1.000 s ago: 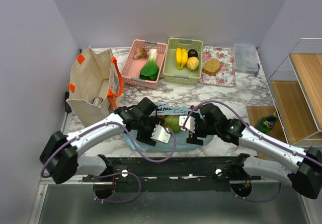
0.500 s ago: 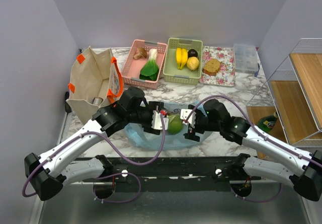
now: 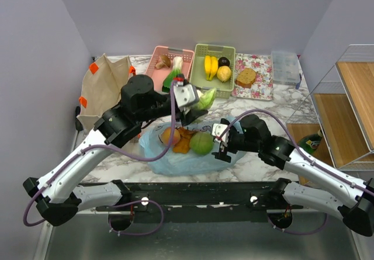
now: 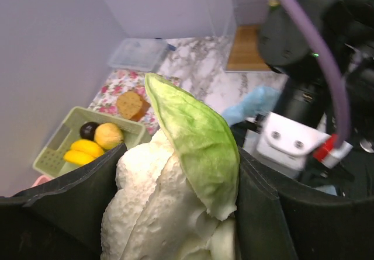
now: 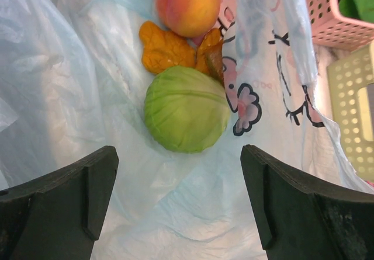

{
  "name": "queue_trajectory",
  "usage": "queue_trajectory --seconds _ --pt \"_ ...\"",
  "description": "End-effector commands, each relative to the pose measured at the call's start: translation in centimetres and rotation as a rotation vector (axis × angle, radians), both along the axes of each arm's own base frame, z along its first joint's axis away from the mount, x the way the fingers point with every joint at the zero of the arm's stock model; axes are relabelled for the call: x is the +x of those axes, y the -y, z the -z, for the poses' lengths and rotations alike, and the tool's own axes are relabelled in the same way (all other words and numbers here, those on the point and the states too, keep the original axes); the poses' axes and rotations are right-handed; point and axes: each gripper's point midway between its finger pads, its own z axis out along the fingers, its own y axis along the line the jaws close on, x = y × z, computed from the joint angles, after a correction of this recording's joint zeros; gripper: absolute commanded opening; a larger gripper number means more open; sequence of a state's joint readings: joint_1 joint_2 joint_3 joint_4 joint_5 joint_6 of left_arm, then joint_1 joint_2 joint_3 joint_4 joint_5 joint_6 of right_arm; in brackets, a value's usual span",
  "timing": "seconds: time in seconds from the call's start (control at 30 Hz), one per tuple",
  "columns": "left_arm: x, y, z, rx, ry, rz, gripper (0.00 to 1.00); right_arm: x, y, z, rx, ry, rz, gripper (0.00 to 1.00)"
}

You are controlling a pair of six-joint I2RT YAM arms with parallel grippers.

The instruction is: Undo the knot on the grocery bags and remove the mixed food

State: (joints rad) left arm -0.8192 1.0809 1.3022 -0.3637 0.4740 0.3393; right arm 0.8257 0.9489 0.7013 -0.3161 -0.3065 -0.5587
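Next, the left gripper moves outward and to the left in the top view, then down into the pink basket [image 3: 159, 76], since vegetables already lie there.
The light blue plastic bag [image 3: 175, 162] lies open and flattened on the marble table; no knot shows. On it lie a pink-orange peach [image 3: 170, 135], orange pieces [image 3: 183, 143] and a round green cabbage [image 3: 201, 144]. My left gripper [image 3: 196, 101] is raised above the bag's far edge, shut on a white toy vegetable with a green leaf [image 4: 175, 201]. My right gripper [image 5: 181, 196] is open and empty, hovering over the bag [image 5: 70, 96] just short of the cabbage [image 5: 186, 117]. The peach [image 5: 188, 6] and orange pieces [image 5: 166, 51] lie beyond it.
A beige tote with orange handles [image 3: 105, 96] stands at the far left. Along the back are a pink basket [image 3: 153, 67], a green basket [image 3: 214, 47] with bananas, a floral tray [image 3: 263, 67] with bread and a clear box [image 3: 285, 67]. A wire shelf [image 3: 345, 96] stands right.
My left gripper rose from inside the bag, up and back, carrying the white-and-green vegetable. The bag now lies open with the food showing. My right gripper stayed over the bag.
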Motion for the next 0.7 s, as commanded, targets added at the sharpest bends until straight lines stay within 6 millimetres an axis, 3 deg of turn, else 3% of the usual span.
queue_trajectory --seconds 0.0,0.13,0.23,0.37,0.53,0.67 --pt "7.0 -0.8 -5.1 -0.126 -0.048 -0.330 0.00 0.5 -0.8 -3.1 0.092 0.070 0.004 0.94" --pt "15.7 -3.9 -5.2 -0.105 -0.110 -0.641 0.00 1.3 -1.3 -5.5 0.139 0.106 0.029 0.95" --pt "22.7 -6.9 -2.7 -0.053 -0.137 -0.852 0.00 1.9 -1.7 -7.1 0.163 0.113 0.045 0.96" --pt "30.1 -10.3 1.6 0.036 -0.143 -1.122 0.00 2.1 -2.0 -8.4 0.181 0.109 0.055 0.96" --pt "35.9 -13.6 6.4 0.084 -0.144 -1.238 0.00 2.6 -2.0 -8.6 0.175 0.118 0.068 0.96" --pt "38.6 -15.0 9.8 0.150 -0.143 -1.289 0.00 2.8 -2.1 -8.6 0.170 0.114 0.077 0.97"
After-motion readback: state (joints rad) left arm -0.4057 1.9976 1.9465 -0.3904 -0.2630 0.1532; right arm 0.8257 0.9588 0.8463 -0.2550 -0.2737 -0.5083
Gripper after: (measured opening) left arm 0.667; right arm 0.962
